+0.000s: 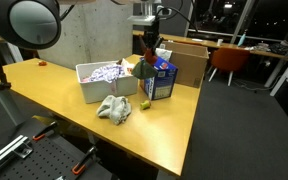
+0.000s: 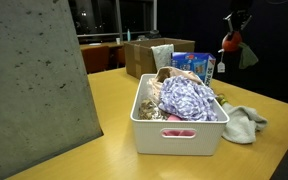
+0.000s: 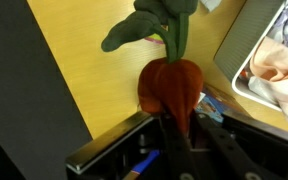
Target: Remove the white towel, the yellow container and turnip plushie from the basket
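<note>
I need to bring the turnip plushie [image 1: 150, 57] down toward the basket with my gripper, onto the spot beside the small yellow object, because the table is bare there.
My gripper [image 1: 150, 44] is shut on the turnip plushie [image 1: 150, 57], a red-orange body with green leaves, and holds it in the air above the table beside the blue box. The wrist view shows the plushie [image 3: 171, 88] pinched between the fingers [image 3: 180, 122]; an exterior view shows it [image 2: 231, 42] hanging from the gripper [image 2: 233, 30]. The white basket [image 1: 90, 84] [image 2: 179, 128] holds patterned cloth. The white towel [image 1: 114, 108] [image 2: 246, 122] lies crumpled on the table next to the basket. A small yellow object [image 1: 147, 104] lies on the table by the towel.
A blue carton [image 1: 162, 80] [image 2: 198, 64] stands right beside the basket. A cardboard box [image 1: 187, 58] [image 2: 147, 56] stands behind it. The yellow table [image 1: 44, 85] ends just past the carton. Orange chairs [image 1: 227, 60] stand in the background.
</note>
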Controlling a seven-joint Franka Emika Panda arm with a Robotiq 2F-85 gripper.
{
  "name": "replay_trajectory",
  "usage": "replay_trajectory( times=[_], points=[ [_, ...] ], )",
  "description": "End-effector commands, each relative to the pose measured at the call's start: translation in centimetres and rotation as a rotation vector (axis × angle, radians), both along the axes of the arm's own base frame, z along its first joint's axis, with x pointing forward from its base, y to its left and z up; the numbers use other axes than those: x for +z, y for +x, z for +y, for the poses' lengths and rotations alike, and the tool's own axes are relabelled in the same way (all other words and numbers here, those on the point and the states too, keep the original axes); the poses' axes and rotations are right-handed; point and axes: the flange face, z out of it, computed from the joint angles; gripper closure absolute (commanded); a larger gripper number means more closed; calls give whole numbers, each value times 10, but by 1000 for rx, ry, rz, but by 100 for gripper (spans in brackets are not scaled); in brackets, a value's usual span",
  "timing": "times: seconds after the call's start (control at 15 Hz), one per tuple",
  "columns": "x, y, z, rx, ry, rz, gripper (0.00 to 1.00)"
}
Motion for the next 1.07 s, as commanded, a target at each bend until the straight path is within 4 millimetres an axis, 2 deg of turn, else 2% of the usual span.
replay_trajectory(
  times=[0.0, 0.2, 0.33, 0.8, 1.0],
  points=[
    [-3, 6, 5, 9, -72, -17, 97],
    [-27, 10, 12, 28, -73, 13, 97],
    [-53, 14, 16, 40, -59, 39, 97],
    [-164, 18, 36, 88, -16, 176, 97],
    [-200, 16, 46, 103, -1, 216, 97]
  ],
)
